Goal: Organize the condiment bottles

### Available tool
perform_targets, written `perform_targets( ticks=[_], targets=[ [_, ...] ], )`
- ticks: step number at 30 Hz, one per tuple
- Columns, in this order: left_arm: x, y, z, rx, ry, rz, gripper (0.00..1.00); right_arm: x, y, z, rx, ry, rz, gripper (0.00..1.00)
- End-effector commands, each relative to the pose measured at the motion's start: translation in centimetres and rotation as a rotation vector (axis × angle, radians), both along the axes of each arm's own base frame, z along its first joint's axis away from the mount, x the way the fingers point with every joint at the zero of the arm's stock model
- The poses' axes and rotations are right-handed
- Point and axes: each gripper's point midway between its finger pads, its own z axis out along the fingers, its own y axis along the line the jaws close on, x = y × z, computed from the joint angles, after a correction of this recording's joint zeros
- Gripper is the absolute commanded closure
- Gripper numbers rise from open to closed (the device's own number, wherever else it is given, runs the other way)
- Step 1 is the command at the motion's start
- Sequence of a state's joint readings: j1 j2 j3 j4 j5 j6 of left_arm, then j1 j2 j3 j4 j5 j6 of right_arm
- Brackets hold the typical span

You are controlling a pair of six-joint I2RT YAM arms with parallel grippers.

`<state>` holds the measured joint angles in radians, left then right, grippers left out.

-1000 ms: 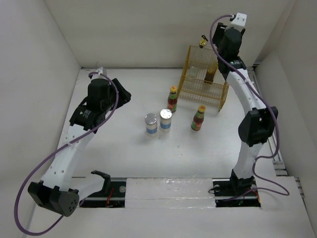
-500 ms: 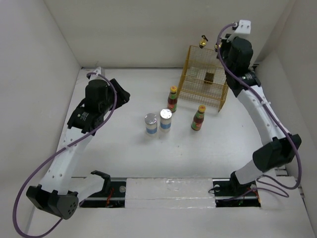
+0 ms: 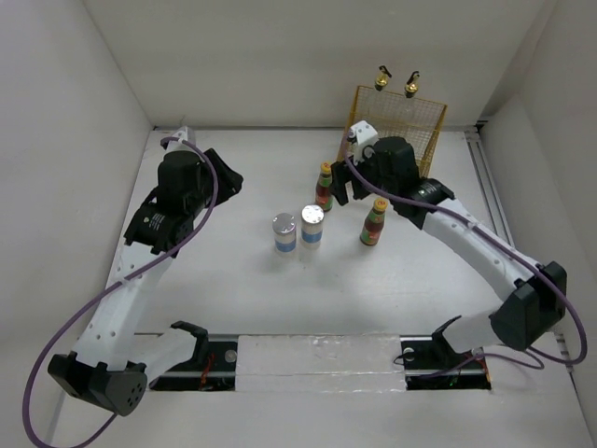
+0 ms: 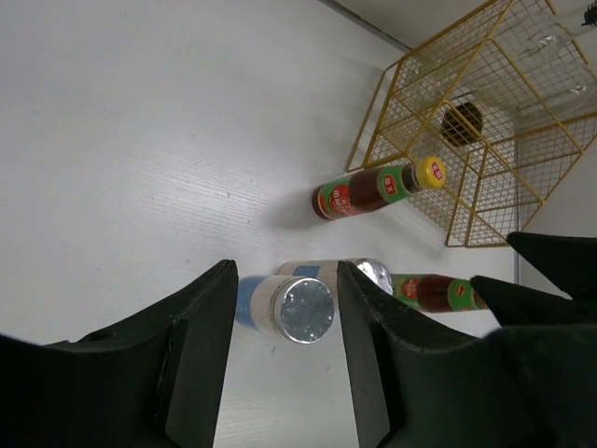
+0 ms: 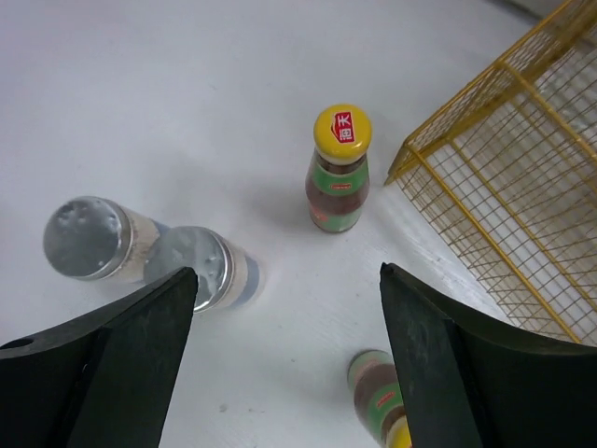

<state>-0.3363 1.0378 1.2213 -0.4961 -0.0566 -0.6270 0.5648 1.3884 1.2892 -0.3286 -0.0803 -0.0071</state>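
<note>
The far red bottle stands upright, so next I should move my right gripper to the left in the top view and down onto that bottle's yellow cap.
Two clear glass bottles with gold spouts (image 3: 381, 77) (image 3: 411, 82) stand inside the yellow wire rack (image 3: 395, 131). Two red bottles with yellow caps (image 3: 325, 187) (image 3: 374, 222) stand upright in front of the rack. Two white blue-banded cylinders (image 3: 284, 232) (image 3: 312, 227) stand side by side further left. My right gripper (image 3: 347, 191) (image 5: 286, 271) hovers open above the red bottles (image 5: 340, 168) (image 5: 382, 403), holding nothing. My left gripper (image 3: 231, 177) (image 4: 284, 271) hangs open well left of the cylinders. One silver lid (image 4: 306, 310) shows between its fingers, far below.
White walls close the table in on the left, back and right. The rack (image 4: 466, 168) (image 5: 522, 187) stands at the back right, close behind my right arm. Both arm bases sit on the rail at the near edge.
My right arm has swung from the rack's top down and left to the red bottles, leaving a second glass bottle on the rack. Its jaws now stand wide. The left arm has barely moved.
</note>
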Motion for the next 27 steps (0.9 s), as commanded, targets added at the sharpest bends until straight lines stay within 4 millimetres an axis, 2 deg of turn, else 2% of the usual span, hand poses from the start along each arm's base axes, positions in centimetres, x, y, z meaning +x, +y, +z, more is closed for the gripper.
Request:
perform_targets(
  ticks=[1, 8, 13, 18, 20, 21, 24, 27],
  targets=[
    [-0.1, -0.4, 1.4, -0.030, -0.050, -0.016, 0.57, 0.5, 1.8, -1.4, 0.011, 0.033, 0.060, 0.15],
    [-0.1, -0.8, 1.2, -0.045, -0.045, -0.029, 0.56, 4.0, 3.7, -3.5, -0.017, 0.032, 0.079, 0.19],
    [-0.1, -1.0, 0.0, -0.050, -0.021, -0.035, 0.55, 6.4, 3.8, -4.5, -0.026, 0.015, 0.036, 0.24],
    [-0.1, -1.2, -0.2, -0.054, -0.020, -0.043, 0.55, 8.0, 4.1, -4.9, -0.016, 0.001, -0.008, 0.28],
    [-0.1, -1.2, -0.2, -0.054, -0.020, -0.043, 0.55, 8.7, 4.2, -4.4, -0.014, -0.017, -0.025, 0.28],
    [-0.1, -1.2, -0.2, -0.054, -0.020, -0.043, 0.55, 9.1, 4.1, -4.9, -0.028, -0.021, -0.031, 0.32],
    [0.0, -1.2, -0.4, -0.054, -0.020, -0.043, 0.55, 9.8, 4.3, -5.1, -0.031, -0.028, -0.045, 0.33],
    [-0.1, -1.3, -0.4, -0.058, -0.018, -0.051, 0.55, 10.2, 4.3, -5.8, -0.038, -0.025, -0.054, 0.41]
  ],
)
